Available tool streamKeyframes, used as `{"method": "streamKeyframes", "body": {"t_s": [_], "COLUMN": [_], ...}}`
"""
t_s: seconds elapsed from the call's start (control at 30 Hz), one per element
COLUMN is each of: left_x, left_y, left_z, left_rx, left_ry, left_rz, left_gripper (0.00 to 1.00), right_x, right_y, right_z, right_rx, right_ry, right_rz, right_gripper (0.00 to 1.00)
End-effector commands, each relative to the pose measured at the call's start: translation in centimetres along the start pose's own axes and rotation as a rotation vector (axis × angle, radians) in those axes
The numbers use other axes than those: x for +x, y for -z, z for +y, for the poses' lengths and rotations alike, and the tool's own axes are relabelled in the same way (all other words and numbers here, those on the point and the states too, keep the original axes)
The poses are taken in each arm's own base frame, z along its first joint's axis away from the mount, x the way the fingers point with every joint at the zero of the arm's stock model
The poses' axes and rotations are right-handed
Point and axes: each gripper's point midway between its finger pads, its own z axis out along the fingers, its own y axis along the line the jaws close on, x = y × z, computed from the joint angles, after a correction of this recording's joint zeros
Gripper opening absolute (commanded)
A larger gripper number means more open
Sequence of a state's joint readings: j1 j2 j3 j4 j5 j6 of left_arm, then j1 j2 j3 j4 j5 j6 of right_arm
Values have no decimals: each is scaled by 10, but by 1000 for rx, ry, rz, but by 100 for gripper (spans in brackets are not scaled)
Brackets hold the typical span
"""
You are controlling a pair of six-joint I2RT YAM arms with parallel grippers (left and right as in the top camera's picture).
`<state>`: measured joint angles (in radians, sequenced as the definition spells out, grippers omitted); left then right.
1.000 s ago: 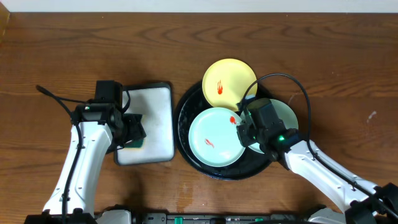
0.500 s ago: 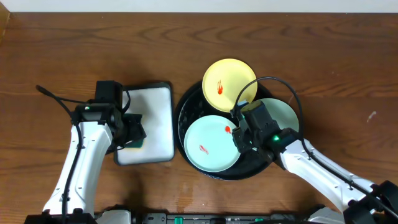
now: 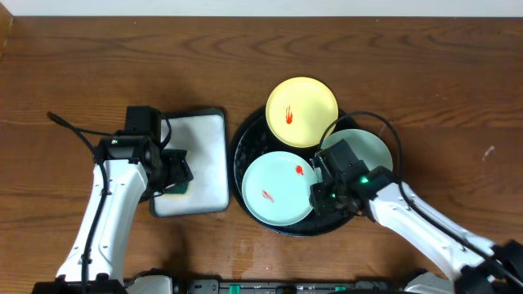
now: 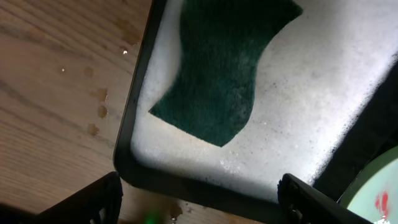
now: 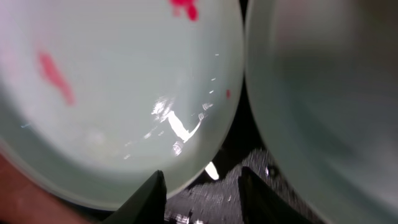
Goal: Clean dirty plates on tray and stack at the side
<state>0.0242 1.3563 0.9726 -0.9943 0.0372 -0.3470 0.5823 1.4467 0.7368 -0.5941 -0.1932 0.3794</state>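
I will move my right gripper outward onto the smeared plate's facing rim [image 3: 314,185] [image 5: 223,138], because a dark gap is between the smeared plate and the other mint plate.
The black round tray [image 3: 238,159] holds a mint green plate [image 3: 274,189] with red smears and a second mint green plate [image 3: 368,147] partly under my right arm. A yellow plate [image 3: 302,110] with a red smear rests over the tray's far rim. My right gripper [image 3: 320,196] is open and empty, low over the tray between the two mint plates. In the right wrist view [image 5: 202,199] its left finger is at the smeared plate's [image 5: 124,93] edge, and the other mint plate [image 5: 329,112] lies to the right. My left gripper [image 3: 181,175] is open and empty.
A white black-rimmed rectangular tray [image 3: 200,135] full of foam [image 4: 323,87] lies left of the black tray. A dark green sponge [image 4: 217,68] lies in it, ahead of my left gripper [image 4: 205,211]. Water drops [image 4: 99,112] spot the wooden table [image 3: 98,65].
The smeared mint plate shifted left and turned a little on the tray. My right gripper moved toward the tray's front, along that plate's right edge. The left arm has not moved.
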Motion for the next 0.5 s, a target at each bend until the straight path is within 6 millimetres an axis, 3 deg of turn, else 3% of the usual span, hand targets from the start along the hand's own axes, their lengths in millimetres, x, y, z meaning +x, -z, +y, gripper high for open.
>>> {"method": "streamKeyframes", "body": {"t_s": [0.0, 0.07, 0.13, 0.2, 0.3, 0.47], "left_x": [2, 2, 2, 2, 2, 2], "left_y": [-3, -3, -3, -3, -3, -3], "left_z": [4, 4, 4, 4, 4, 5], "left_rx": [-24, -24, -24, -24, -24, -28], "left_ry": [8, 8, 8, 8, 8, 8], "left_rz": [5, 5, 5, 5, 5, 3], "left_gripper": [81, 81, 81, 81, 81, 81], "right_x": [3, -4, -6, -9, -21, -50], "right_y": [-20, -28, -32, -33, -31, -28], "right_z": [-5, -4, -8, -16, -31, -28], "right_rx": [19, 13, 27, 64, 132, 97], "right_ry": [-30, -27, -31, -39, -72, -77], "right_rz": [28, 12, 8, -5, -64, -174], "right_gripper": [36, 23, 17, 1, 1, 1]}}
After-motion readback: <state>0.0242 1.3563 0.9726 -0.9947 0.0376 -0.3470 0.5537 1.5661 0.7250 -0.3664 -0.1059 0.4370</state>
